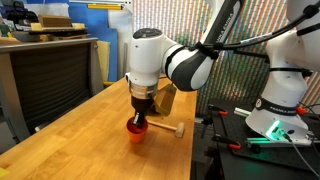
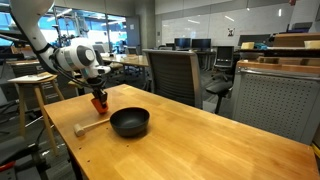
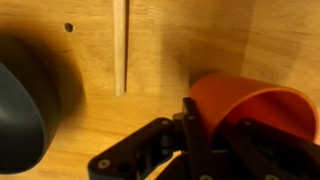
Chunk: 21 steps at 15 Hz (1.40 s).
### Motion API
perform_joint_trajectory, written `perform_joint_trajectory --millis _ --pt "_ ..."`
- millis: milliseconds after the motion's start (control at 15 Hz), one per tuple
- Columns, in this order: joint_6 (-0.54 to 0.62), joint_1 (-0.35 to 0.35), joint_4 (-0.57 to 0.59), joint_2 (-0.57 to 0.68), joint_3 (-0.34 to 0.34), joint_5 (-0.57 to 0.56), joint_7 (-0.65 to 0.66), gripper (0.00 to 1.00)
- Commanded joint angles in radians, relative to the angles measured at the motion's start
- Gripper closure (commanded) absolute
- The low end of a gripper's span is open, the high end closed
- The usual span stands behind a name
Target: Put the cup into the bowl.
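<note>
My gripper raises the orange-red cup next, turning past the wooden stick. Then it brings it down into the black bowl (image 1: 164, 102) (image 3: 18, 108), whose rim stands above the table.
The small orange-red cup (image 1: 135, 131) is at the table's near part, right under my gripper (image 1: 140, 115). In the wrist view my gripper (image 3: 215, 125) has its fingers closed on the cup's wall (image 3: 250, 98), one outside and one inside the rim. The cup (image 2: 99, 104) sits at or just above the table surface; I cannot tell which. The shallow black bowl (image 2: 129, 122) stands a short way beside the cup, and its rim shows at the left edge of the wrist view (image 3: 20, 105).
A light wooden mallet-like stick (image 2: 92, 126) lies on the wooden table (image 2: 200, 140) beside the bowl and shows in the wrist view (image 3: 119, 45). The black bowl (image 1: 165, 97) stands behind the gripper. Office chairs (image 2: 170, 72) stand beyond the table edge.
</note>
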Motion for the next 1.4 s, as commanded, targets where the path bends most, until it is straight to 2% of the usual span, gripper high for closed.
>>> perform_joint_trajectory --millis 0,333,600,667,800,867,1000,1333 --pt "-0.022 0.018 -0.050 -0.087 -0.073 0.025 0.007 0.99" --pt "-0.050 -0.036 -0.145 -0.291 -0.182 -0.004 0.127 0.99" --pt "-0.113 -0.141 -0.229 -0.419 -0.176 -0.013 0.241 0.99" --pt "-0.129 -0.173 -0.258 -0.428 -0.162 0.027 0.237 0.99" --pt "-0.114 -0.225 -0.319 -0.411 -0.158 0.061 0.258 0.99" --pt "-0.075 -0.244 -0.347 -0.385 -0.157 0.139 0.211 0.99" --pt "0.007 -0.272 -0.371 -0.327 -0.157 0.221 0.169 0.99" --pt "0.149 -0.270 -0.339 -0.236 -0.138 0.386 0.073 0.99"
